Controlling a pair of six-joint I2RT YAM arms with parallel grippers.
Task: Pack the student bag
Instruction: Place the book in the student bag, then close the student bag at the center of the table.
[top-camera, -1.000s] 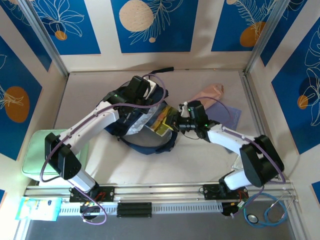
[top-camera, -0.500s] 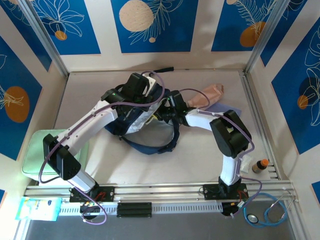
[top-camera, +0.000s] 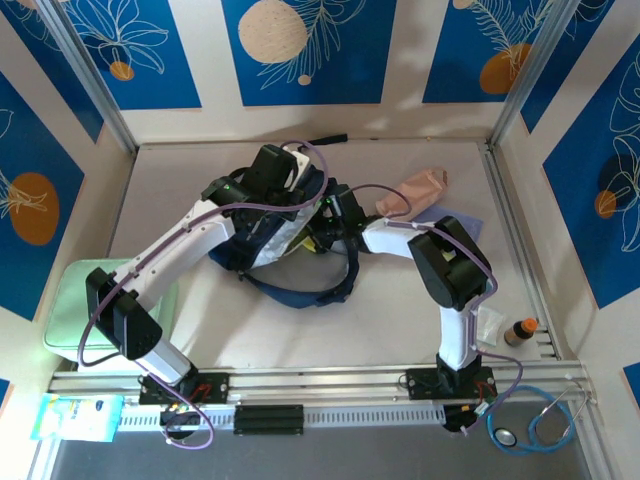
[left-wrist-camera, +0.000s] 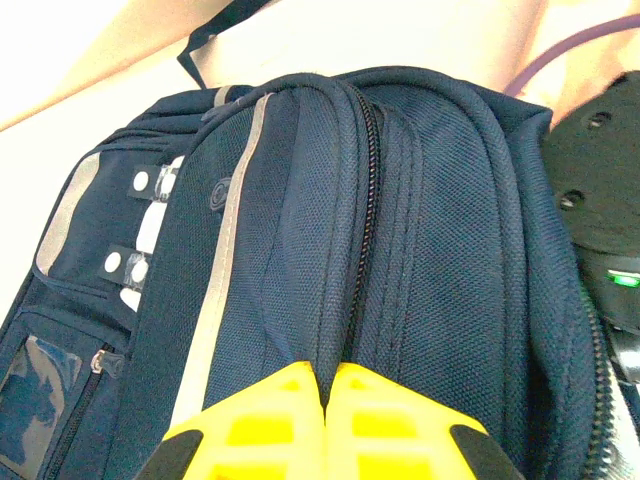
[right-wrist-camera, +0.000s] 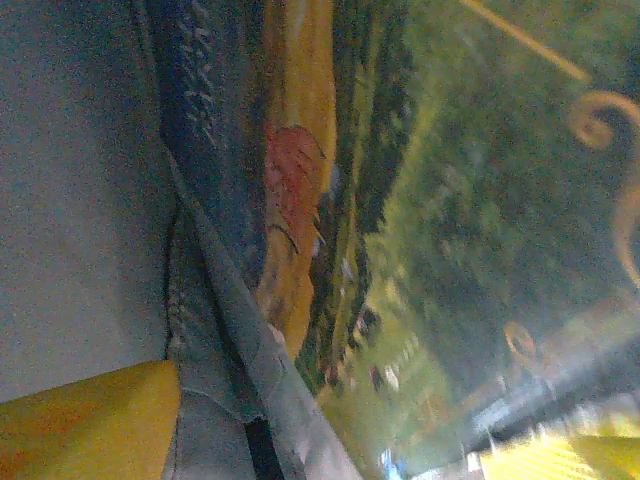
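Observation:
The book is already inside the bag, so my left gripper will next lower the bag's lifted fold over the bag's opening (top-camera: 304, 268) and open to release it.
The student bag (top-camera: 300, 290), a dark navy backpack, lies mid-table with its mouth facing right. My left gripper (top-camera: 288, 193) is shut on a fold of the student bag (left-wrist-camera: 420, 230) beside the zipper, holding the top edge up; its yellow fingertips (left-wrist-camera: 325, 375) meet on the fabric. My right gripper (top-camera: 322, 228) reaches into the bag's mouth. Its jaws (right-wrist-camera: 360, 420) stand open, one yellow finger (right-wrist-camera: 90, 420) against the grey lining. A book (right-wrist-camera: 430, 230) with a green and yellow picture cover lies inside, close to the camera and between the fingers.
A pink pouch (top-camera: 415, 187) and a blue-purple folder (top-camera: 458, 226) lie right of the bag. A mint-green box (top-camera: 68, 300) sits at the left edge. A small bottle (top-camera: 522, 330) and a stethoscope (top-camera: 540, 425) are at the near right. Walls enclose the table.
The right arm has pushed the picture book leftward into the bag's mouth, and its jaws have gone from shut on the book to open. The left gripper has kept its hold.

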